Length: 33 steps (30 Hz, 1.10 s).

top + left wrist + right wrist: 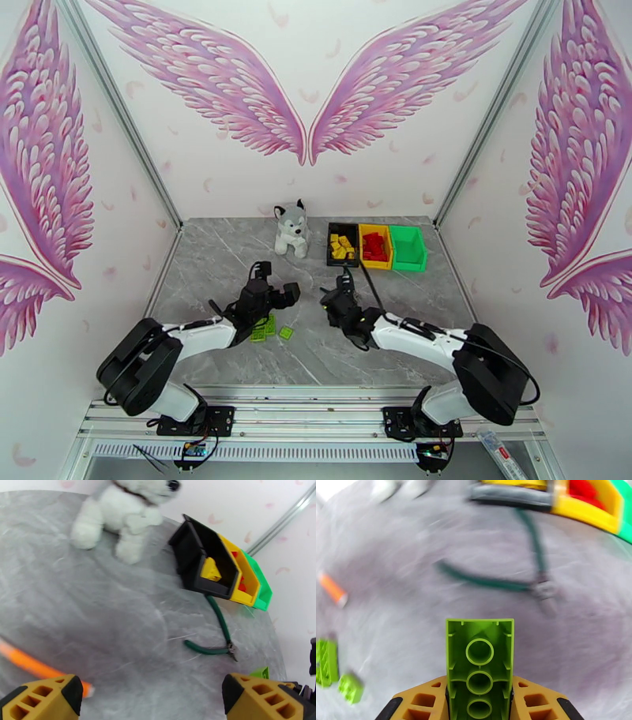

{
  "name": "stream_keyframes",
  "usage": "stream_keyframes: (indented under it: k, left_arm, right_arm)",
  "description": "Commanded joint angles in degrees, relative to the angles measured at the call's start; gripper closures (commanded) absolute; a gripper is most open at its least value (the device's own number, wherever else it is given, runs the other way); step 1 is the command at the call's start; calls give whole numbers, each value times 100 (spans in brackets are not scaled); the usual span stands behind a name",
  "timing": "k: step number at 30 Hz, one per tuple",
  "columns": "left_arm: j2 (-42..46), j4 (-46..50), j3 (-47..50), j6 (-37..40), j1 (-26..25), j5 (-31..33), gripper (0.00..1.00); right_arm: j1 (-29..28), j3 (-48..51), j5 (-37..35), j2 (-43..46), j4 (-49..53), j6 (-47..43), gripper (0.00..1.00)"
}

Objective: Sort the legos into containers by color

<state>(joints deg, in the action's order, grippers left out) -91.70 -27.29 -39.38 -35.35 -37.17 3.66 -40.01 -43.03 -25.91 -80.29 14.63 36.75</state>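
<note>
My right gripper will move outward over the green container, which is outward of it beside the yellow one, and release the matching lego there.
My right gripper is shut on a lime green lego, held clear of the table with its hollow underside facing the camera. From above, the right gripper hangs over the table's middle, short of the containers: black with yellow legos, yellow with red legos, green. More lime legos lie by the left arm, also low left in the right wrist view. My left gripper stands open over bare table, above those legos.
Green-handled pliers lie in front of the black container. A plush husky sits left of the containers. An orange stick lies near the left gripper. The table ends at walls on three sides.
</note>
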Motion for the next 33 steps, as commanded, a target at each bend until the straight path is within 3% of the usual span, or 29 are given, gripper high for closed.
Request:
stream_keyframes:
  k: [1,11,17,25,28,30,33]
  left_arm:
    - [-640,-151,-760,227,-349,-239,1]
    - [-2127,249,-2814,939,-1146,-483,1]
    - [-2325,424,-3224,1358,-1275,-378,1]
    - [-2317,400,-3091,1392,-1197,-423,1]
    - [-2276,391,-2996,1363,-1132,-505,1]
    - [-2215,374,-2908,1332,-1079,-524,1]
    - [-2064,332,-2700,1298,-988,-534,1]
  right_arm:
    - [728,201,287,448,-729,-166,73]
    - [2898,-509,682,88,-1008,-248,74]
    - [3672,-1489,926,-886,-732,-208,77]
    - [4293,-2681,1141,-2032,-277,-27,77]
    - [4344,-3132,1242,-2399,-47,-114,71]
    - [4352,-3326,1269,-2567,34,-149,62]
    - [4352,-3414,1294,-2625,34,-177,31]
